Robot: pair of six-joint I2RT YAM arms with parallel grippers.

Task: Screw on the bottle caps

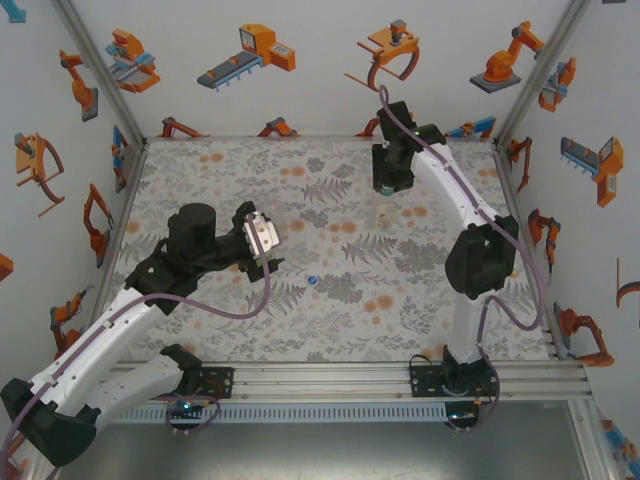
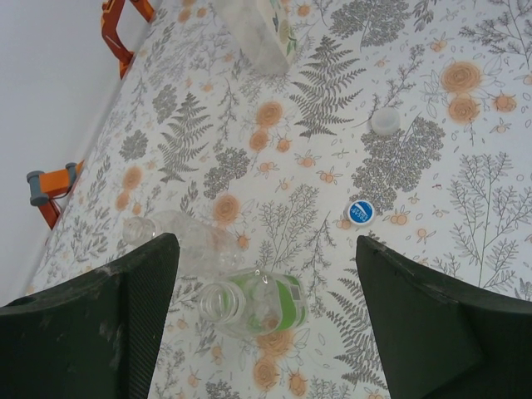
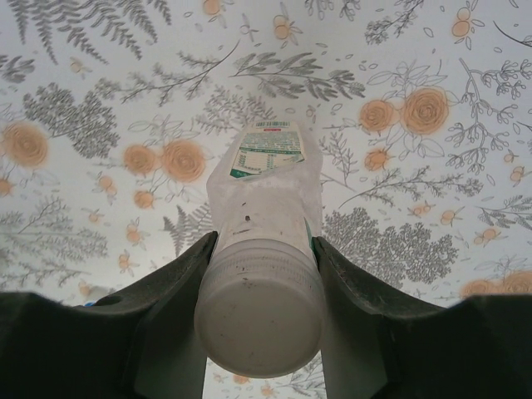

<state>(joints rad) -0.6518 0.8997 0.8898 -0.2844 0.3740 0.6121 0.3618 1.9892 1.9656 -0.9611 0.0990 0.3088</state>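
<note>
I should lower my right gripper slightly next and then open its fingers to release the pale cap (image 3: 259, 332), since it sits between them on top of the upright bottle.
In the left wrist view a green-labelled bottle (image 2: 262, 306) stands with its neck uncapped, and a clear bottle (image 2: 179, 238) stands beside it. My left gripper (image 2: 264, 332) hangs open above them, touching neither. A blue cap (image 2: 361, 211) and a whitish cap (image 2: 385, 121) lie loose on the table to the right of the bottles. From above, the left gripper (image 1: 264, 258) is at mid-left and the blue cap (image 1: 312, 281) lies just right of it. My right gripper (image 3: 262, 249) is shut on the pale cap (image 3: 259, 312) that sits on a third, upright bottle (image 3: 266, 187).
The floral tablecloth (image 1: 330, 320) covers the whole table, walled by white panels left, right and back. An orange sticker (image 2: 50, 187) marks the back wall close to the bottles. In the top view the right gripper (image 1: 386, 186) and its bottle (image 1: 382, 212) stand far back, right of centre.
</note>
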